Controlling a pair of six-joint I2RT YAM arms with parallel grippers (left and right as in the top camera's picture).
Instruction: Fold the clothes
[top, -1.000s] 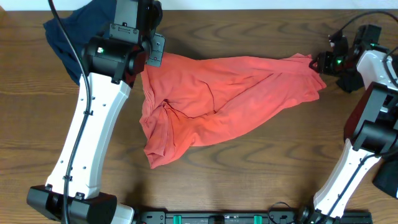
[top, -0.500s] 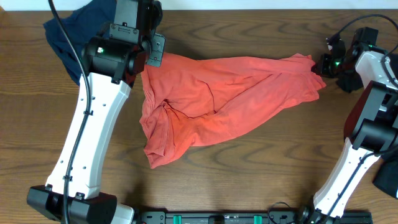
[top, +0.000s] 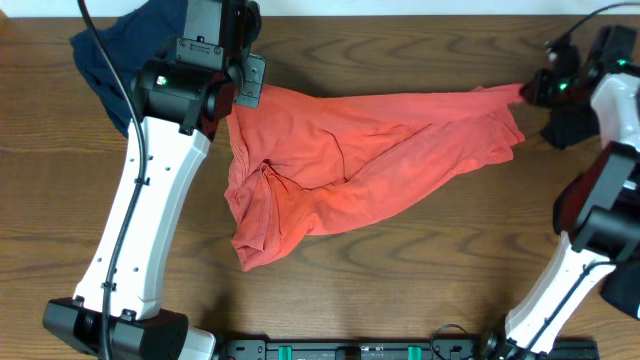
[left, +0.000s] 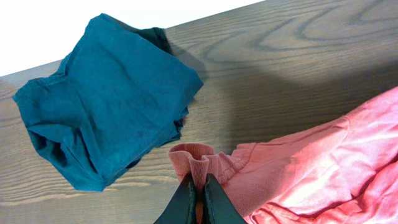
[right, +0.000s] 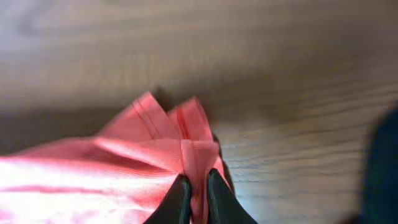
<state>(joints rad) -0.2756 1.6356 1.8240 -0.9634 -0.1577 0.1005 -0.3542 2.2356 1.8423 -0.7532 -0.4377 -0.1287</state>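
Note:
The shirt's far edge is in both grippers for folding over, so my left gripper should next move back and down over the shirt's crumpled near part to release the hem.
A red-orange T-shirt (top: 350, 170) lies crumpled and stretched across the middle of the wooden table. My left gripper (left: 198, 176) is shut on a ribbed fold of its hem at the shirt's upper left corner (top: 240, 100). My right gripper (right: 196, 177) is shut on a pinched fold of the red fabric (right: 186, 149) at the shirt's far right tip (top: 515, 93), which is pulled out into a point and held slightly off the table. No lettering shows on the shirt.
A navy blue shirt (top: 105, 55) lies bunched at the back left corner, shown as a teal heap (left: 106, 99) in the left wrist view. The table's far edge (left: 217, 14) runs just behind it. Bare wood (top: 420, 280) lies in front of the red shirt.
My right gripper has shut on the shirt's right edge and moved right and back, drawing that corner into a taut point. The left arm and its grip are unchanged.

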